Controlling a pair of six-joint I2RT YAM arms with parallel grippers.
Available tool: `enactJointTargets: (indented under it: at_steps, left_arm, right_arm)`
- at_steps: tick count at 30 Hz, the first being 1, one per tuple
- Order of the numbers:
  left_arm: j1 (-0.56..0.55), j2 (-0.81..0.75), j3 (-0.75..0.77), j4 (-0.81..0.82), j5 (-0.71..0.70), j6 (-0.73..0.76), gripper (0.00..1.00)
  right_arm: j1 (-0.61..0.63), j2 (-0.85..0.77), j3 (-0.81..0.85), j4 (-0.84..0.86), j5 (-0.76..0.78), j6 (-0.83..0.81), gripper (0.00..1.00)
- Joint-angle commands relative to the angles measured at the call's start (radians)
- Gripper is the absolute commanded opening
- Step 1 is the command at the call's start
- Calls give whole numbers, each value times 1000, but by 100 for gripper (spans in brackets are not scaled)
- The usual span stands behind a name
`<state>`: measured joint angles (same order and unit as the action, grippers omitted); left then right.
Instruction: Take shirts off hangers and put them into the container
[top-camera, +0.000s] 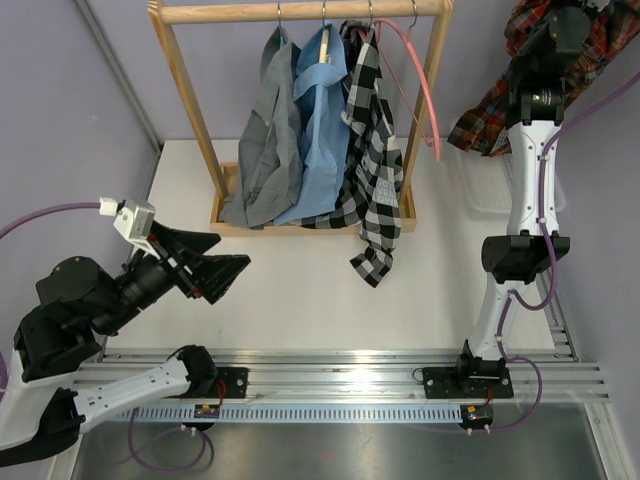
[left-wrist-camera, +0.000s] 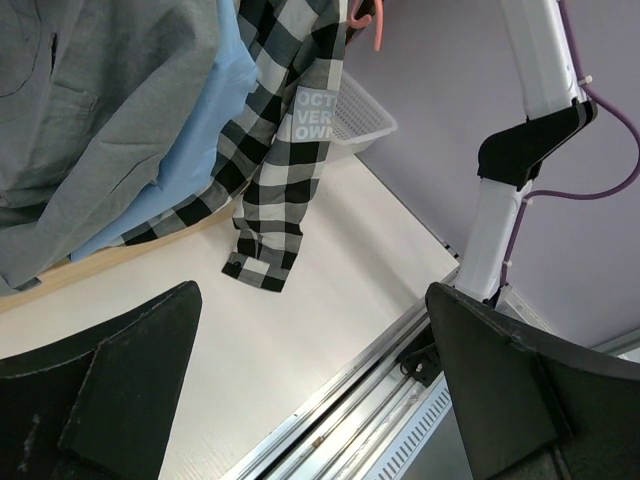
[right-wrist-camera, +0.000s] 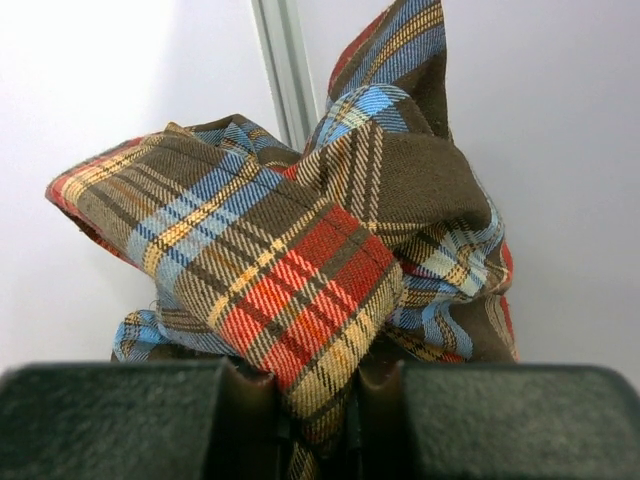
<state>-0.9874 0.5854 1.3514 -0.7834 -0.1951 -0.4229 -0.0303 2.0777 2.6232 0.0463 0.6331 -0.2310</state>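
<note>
The red plaid shirt still hangs high, so my right gripper should next go down into the white lattice container (top-camera: 485, 190) and release the fold.
Three shirts hang on the rack: a grey one (top-camera: 265, 140), a light blue one (top-camera: 318, 120) on a pale wooden hanger (top-camera: 325, 45), and a black-and-white checked one (top-camera: 370, 150) whose sleeve trails onto the table. A pink hanger (top-camera: 420, 85) hangs bare at the rail's right end. My right gripper (right-wrist-camera: 318, 400) is raised at the far right, shut on a bunched fold of the red plaid shirt (right-wrist-camera: 300, 270), which dangles (top-camera: 490, 110) above the white lattice container (top-camera: 485, 190). High above the table at the left, my left gripper (top-camera: 215, 275) stands open and holds nothing.
The wooden rack (top-camera: 300, 12) stands at the back of the white table, its base frame (top-camera: 310, 228) under the shirts. The right arm (top-camera: 530, 180) rises in front of the container. An aluminium rail (top-camera: 340, 375) runs along the near edge.
</note>
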Motion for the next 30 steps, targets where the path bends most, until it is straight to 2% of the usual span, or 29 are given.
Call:
enactJointTargets:
  at_steps: [1, 3, 5, 6, 7, 10, 15, 19, 24, 30]
  left_arm:
    - [-4, 43, -6, 55, -15, 15, 99]
    - [-4, 50, -9, 59, -17, 13, 99]
    - [-4, 48, -12, 67, -17, 6, 99]
    - [-4, 45, -14, 72, -17, 3, 99]
    - [-4, 41, -17, 78, -15, 0, 99]
    - [-4, 22, -28, 87, -18, -11, 99]
    - [-4, -13, -38, 82, -27, -25, 99]
    - [-2, -27, -37, 84, -29, -25, 99]
    - [-4, -52, -46, 81, -27, -36, 99]
    - [-4, -90, -64, 76, -44, -54, 99]
  right_arm:
    - [-10, 4, 40, 142, -21, -2, 0]
    - [-16, 5, 9, 110, -7, 5, 0]
    - [-22, -30, -108, 80, -10, 53, 0]
    - [-23, -53, -170, 87, -21, 73, 0]
    - [-23, -106, -312, 104, -33, 106, 0]
    - [-25, -165, -498, 130, -29, 171, 0]
    - [-25, -177, -612, -37, -36, 284, 0]
    - [-25, -194, -788, -92, -61, 381, 0]
    - [-39, -140, -824, -149, -27, 419, 0]
    - [-75, -41, -689, -252, 20, 452, 0]
